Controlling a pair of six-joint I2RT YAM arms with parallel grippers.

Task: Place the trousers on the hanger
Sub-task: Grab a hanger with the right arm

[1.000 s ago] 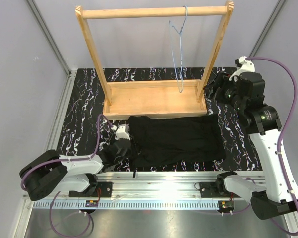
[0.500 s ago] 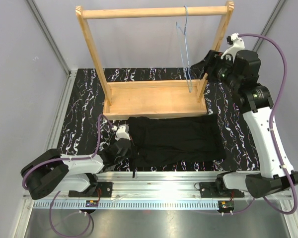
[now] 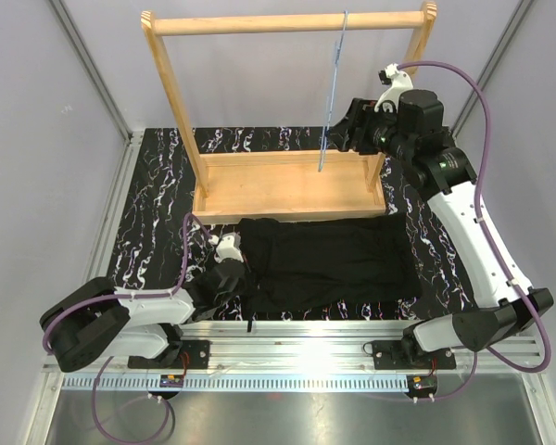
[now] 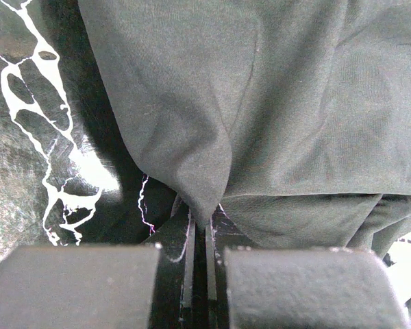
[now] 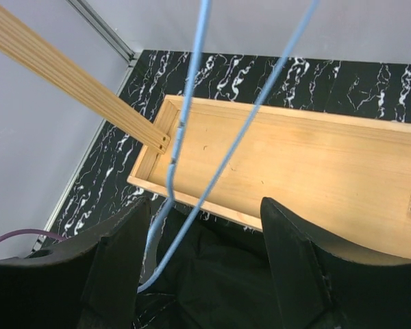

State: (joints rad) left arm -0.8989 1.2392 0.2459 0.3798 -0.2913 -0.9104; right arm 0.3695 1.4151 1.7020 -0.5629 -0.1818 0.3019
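Note:
The right gripper eases to the left in the top view next and closes around the hanger's lower wires, since they hang just on that side of it.
The black trousers [image 3: 329,264] lie flat on the table in front of the wooden rack. My left gripper [image 3: 241,276] is at their left edge; in the left wrist view it [image 4: 201,223] is shut on a pinched fold of the trousers [image 4: 260,103]. The light-blue hanger [image 3: 332,93] hangs by its hook from the rack's top bar, seen edge-on. My right gripper [image 3: 350,132] is raised just right of it, open. In the right wrist view the hanger's wires [image 5: 192,68] run down between the open fingers [image 5: 204,205], above the trousers [image 5: 219,274].
The wooden rack [image 3: 287,20] stands at the back, its tray base [image 3: 287,190] just behind the trousers; it also shows in the right wrist view [image 5: 315,164]. The table is black marble-patterned [image 3: 157,204]. Grey walls close the back and sides.
My right arm has swung left and up from the rack's right post to the hanger. The hanger has turned and swung left, now edge-on. My left gripper has not moved.

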